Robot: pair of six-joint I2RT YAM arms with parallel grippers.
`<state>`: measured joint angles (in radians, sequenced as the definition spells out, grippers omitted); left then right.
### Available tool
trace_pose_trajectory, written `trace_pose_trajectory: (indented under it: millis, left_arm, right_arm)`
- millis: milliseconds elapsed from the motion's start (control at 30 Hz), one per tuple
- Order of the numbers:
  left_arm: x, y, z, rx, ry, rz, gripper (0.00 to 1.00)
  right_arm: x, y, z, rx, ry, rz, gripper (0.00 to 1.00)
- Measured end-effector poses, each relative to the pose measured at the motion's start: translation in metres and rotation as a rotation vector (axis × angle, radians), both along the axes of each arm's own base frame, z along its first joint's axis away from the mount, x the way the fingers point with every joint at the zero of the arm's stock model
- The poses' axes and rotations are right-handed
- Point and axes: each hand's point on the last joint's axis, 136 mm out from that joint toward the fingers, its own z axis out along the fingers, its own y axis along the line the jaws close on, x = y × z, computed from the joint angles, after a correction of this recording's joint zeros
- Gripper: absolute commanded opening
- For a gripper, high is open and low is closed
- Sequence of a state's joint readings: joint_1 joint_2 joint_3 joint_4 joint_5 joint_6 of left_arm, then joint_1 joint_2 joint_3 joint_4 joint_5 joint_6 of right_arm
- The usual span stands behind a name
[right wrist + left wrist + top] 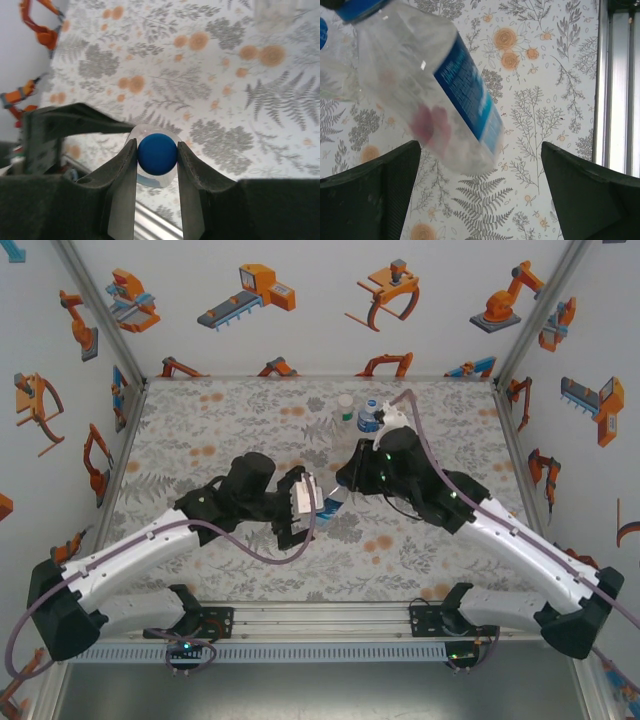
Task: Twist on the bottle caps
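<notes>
Next, my right gripper needs to carry the bottle outward, then upright and down beside the standing bottles, since the bottle's base is free.
A clear ribbed bottle (420,85) with a blue label band hangs tilted over the mat, between the two arms (331,505). My right gripper (157,150) is shut on its cap (157,154), which is round and blue, one finger on each side. The bottle's body is partly hidden behind the cap in the right wrist view. My left gripper (480,147) is open, its dark fingers (375,190) wide apart on either side of the bottle's base and not touching it. In the top view the left gripper (308,502) faces the right gripper (345,480).
Two more small bottles stand upright at the back of the flowered mat (200,430): one with a pale cap (345,407) and one with a blue label (370,418). A metal rail (617,85) runs along the near table edge. Walls close in the sides.
</notes>
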<state>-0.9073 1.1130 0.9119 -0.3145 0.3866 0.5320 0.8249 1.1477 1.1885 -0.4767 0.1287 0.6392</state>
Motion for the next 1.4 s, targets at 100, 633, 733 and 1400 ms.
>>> trace_pose_trajectory:
  millis: [100, 633, 733, 1400]
  left_arm:
    - [0.002, 0.007, 0.005, -0.012, -0.014, 0.037, 0.97]
    - [0.022, 0.052, 0.006, -0.059, 0.026, 0.282, 0.97]
    - [0.028, 0.058, 0.005, -0.075, 0.063, 0.345, 0.97]
    - [0.061, 0.089, -0.022, -0.046, 0.254, 0.704, 0.97]
  right_arm:
    - [0.024, -0.007, -0.012, -0.086, 0.011, -0.022, 0.0]
    - [0.124, -0.017, -0.05, -0.449, -0.123, -0.024, 0.0]
    - [0.147, -0.024, -0.053, -0.485, -0.163, -0.056, 0.0]
    - [0.206, -0.028, -0.078, -0.51, -0.246, -0.102, 0.0]
